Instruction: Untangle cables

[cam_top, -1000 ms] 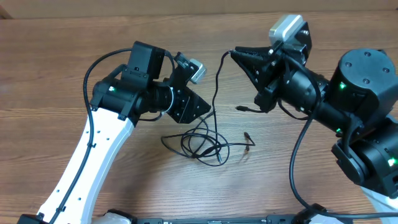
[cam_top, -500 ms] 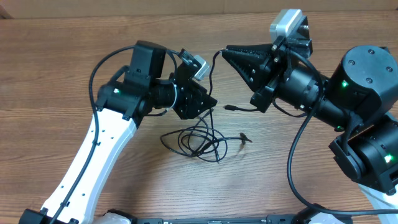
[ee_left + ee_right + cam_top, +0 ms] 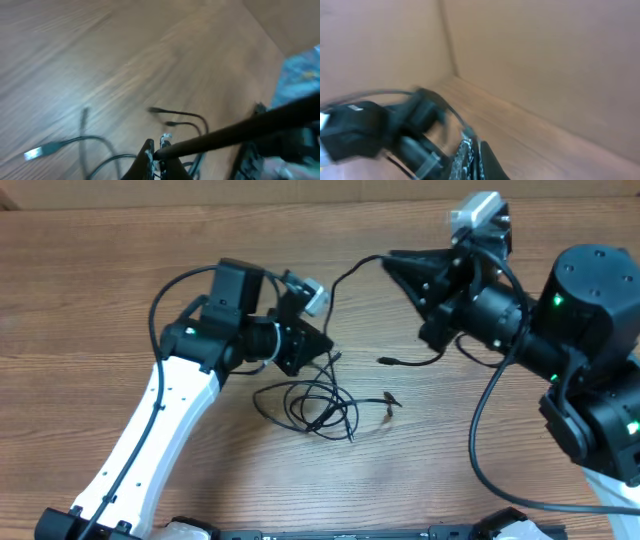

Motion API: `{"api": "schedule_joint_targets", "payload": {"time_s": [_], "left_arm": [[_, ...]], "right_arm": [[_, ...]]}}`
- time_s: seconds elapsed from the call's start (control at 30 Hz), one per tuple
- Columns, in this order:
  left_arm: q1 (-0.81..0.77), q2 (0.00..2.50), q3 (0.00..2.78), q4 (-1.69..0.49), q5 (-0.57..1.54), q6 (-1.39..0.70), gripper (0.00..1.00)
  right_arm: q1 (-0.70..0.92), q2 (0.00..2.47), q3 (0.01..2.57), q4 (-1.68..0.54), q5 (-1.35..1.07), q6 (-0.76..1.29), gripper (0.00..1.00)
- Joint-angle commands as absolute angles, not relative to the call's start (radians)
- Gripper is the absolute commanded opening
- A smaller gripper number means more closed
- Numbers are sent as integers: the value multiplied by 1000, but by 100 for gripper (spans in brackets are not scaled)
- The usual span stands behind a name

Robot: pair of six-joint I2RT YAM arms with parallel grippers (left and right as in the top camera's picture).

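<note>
My right gripper pulls sideways, away from my left gripper, next, then releases the cable's upper end (image 3: 384,257) (image 3: 470,136), since my left gripper pinches the cable above the tangle.
Several thin black cables lie in a tangle (image 3: 312,404) on the wooden table, in front of my left gripper. One cable (image 3: 338,280) rises from the tangle and arcs between the two grippers. My left gripper (image 3: 326,343) is shut on this cable just above the tangle; the left wrist view shows the jaws (image 3: 156,155) pinching it (image 3: 235,131). My right gripper (image 3: 391,259) is shut on the cable's upper end; the right wrist view shows the jaws (image 3: 473,146) closed on it. Loose plug tips (image 3: 386,361) lie to the right of the tangle (image 3: 396,399) and below my right gripper.
A cable end with a pale flat plug (image 3: 37,151) lies on the table in the left wrist view. Thick black arm cables hang by both arms, one below my right arm (image 3: 478,430). My left arm (image 3: 360,131) shows blurred in the right wrist view.
My right gripper has pulled back to the right with the cable end. My left gripper has shifted slightly left. The loose plug tip below my right gripper swung left, then back right.
</note>
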State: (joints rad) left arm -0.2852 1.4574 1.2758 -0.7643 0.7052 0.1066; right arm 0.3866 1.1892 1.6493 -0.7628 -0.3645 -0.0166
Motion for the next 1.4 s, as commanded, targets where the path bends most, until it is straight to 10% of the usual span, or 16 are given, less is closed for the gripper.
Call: {"api": "schedule_joint_targets", "payload": {"time_s": [0.0, 0.23, 0.27, 0.33, 1.03, 1.37], "left_arm": [[-195, 1441, 1294, -773, 675, 59, 4], [-27, 1441, 1491, -936, 752, 64, 4], [-19, 1441, 1531, -967, 752, 76, 4], [-15, 1441, 1628, -1033, 748, 108, 4], [-28, 1442, 2078, -1287, 733, 109, 4], [-28, 1442, 2078, -1256, 722, 103, 4]], "right_arm": [[321, 1185, 1670, -799, -292, -54, 4], [197, 1188, 1669, -873, -292, -53, 4], [194, 1191, 1669, -889, -292, -53, 16], [194, 1201, 1669, -933, -292, -53, 100], [226, 1522, 1655, -1062, -1124, -259, 100], [453, 1657, 1655, -1086, -1022, -379, 92]]}}
